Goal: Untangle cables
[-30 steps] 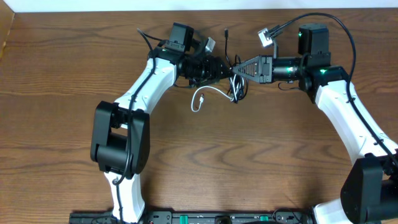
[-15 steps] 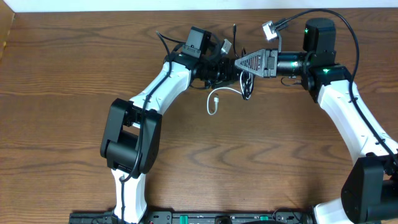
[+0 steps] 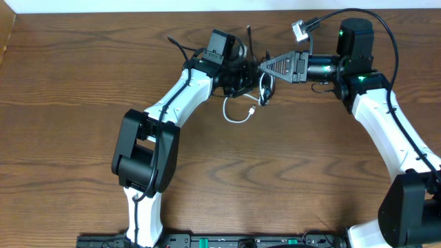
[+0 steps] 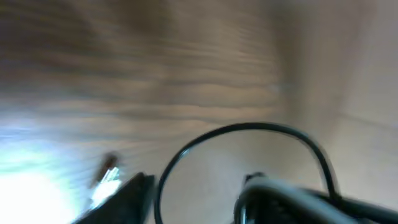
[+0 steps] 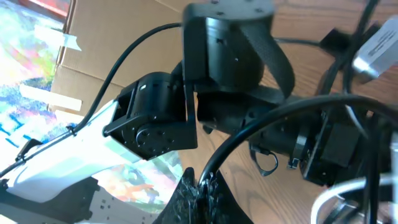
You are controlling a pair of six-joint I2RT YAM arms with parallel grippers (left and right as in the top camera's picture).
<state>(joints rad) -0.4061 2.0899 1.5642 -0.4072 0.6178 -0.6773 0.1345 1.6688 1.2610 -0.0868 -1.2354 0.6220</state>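
The black cable loops, so my right gripper will next move down, to its right in the overhead view, to open wood below, then release.
A thin black cable (image 3: 266, 84) hangs in small loops between my two grippers at the back of the table. My right gripper (image 3: 263, 67) points left and is shut on this black cable (image 5: 249, 134), which rises from its pinched fingertips (image 5: 202, 183). My left gripper (image 3: 251, 72) faces it from the left, close by. In the blurred left wrist view its fingers (image 4: 127, 196) stand apart, with a loop of the black cable (image 4: 249, 126) arching between them. The short white cable (image 3: 234, 118) curves in the air just below them.
Thicker black arm wires run behind both wrists, and a silver connector (image 3: 298, 29) sticks up by the right arm. The table's far edge (image 3: 138, 10) lies close behind the grippers. Cardboard and coloured clutter show beyond the left arm (image 5: 161, 118).
My left gripper moved right, and my right one moved slightly toward the far edge with the cables. The white cable swung round and now curves lower left. The left gripper's fingers have drawn closer together.
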